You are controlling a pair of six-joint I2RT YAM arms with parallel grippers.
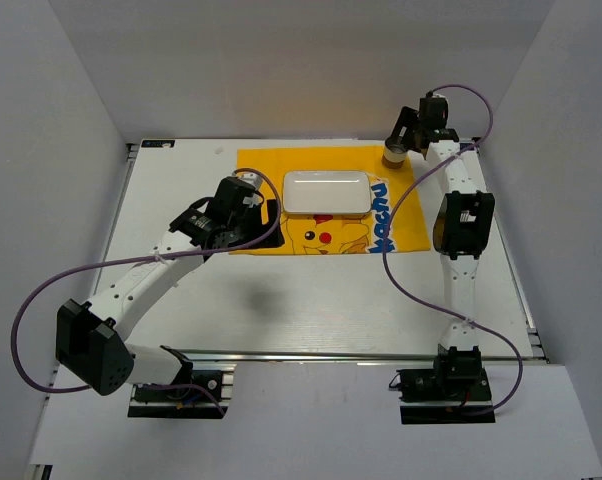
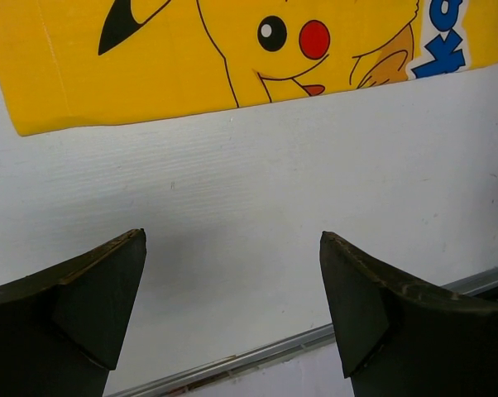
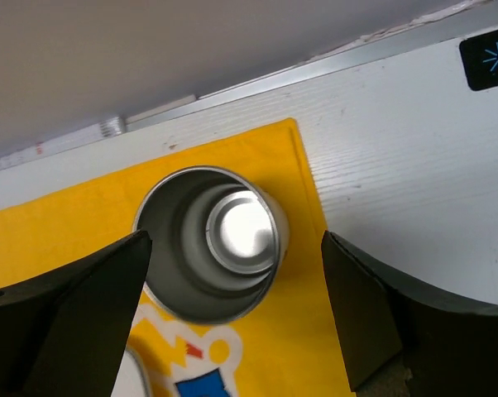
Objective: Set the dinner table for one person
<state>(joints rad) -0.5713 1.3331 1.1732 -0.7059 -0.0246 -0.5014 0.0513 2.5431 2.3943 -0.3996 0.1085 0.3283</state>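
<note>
My right gripper is about to move back from the cup and down to the tabletop beneath its own forearm, because the cup already stands upright on the mat.
The white dinner table carries a yellow Pikachu-print mat at its back middle. A small white rounded plate lies on the mat. A metal cup stands upright on the mat's far right corner. My right gripper hovers over it. In the right wrist view the empty cup sits between and below the open right gripper, not touched. My left gripper is open and empty over the mat's near left edge. In the left wrist view the left gripper is above bare table, below the mat.
A metal rail runs along the table's near edge and shows in the left wrist view. White walls enclose the table on three sides. The back rail lies just behind the cup. Purple cables trail from both arms.
</note>
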